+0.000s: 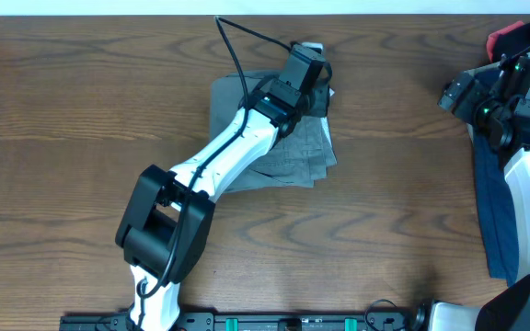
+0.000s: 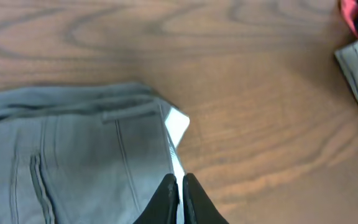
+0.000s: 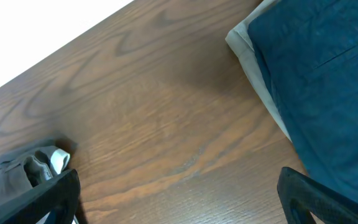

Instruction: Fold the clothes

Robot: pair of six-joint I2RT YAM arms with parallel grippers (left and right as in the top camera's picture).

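Observation:
The shorts' side seam (image 2: 125, 163) is below my left gripper, to its left in the wrist view, so it should move down toward it and open its empty fingers.
The grey-green shorts (image 1: 288, 152) lie folded at the table's middle back, with waistband and pocket seams showing in the left wrist view (image 2: 73, 155). A white lining (image 2: 178, 124) sticks out at their corner. My left gripper (image 1: 306, 64) is at the shorts' far right corner. Its fingers (image 2: 180, 190) are shut and empty above the shorts' edge where the white lining runs. My right gripper (image 1: 454, 92) is open and empty over bare wood (image 3: 179, 199), to the right of the shorts.
A navy garment (image 1: 495, 211) lies along the right edge on top of a tan one (image 3: 247, 43). A red and black garment (image 1: 513, 37) sits at the back right corner. The wooden table (image 1: 81, 110) runs to a white back edge.

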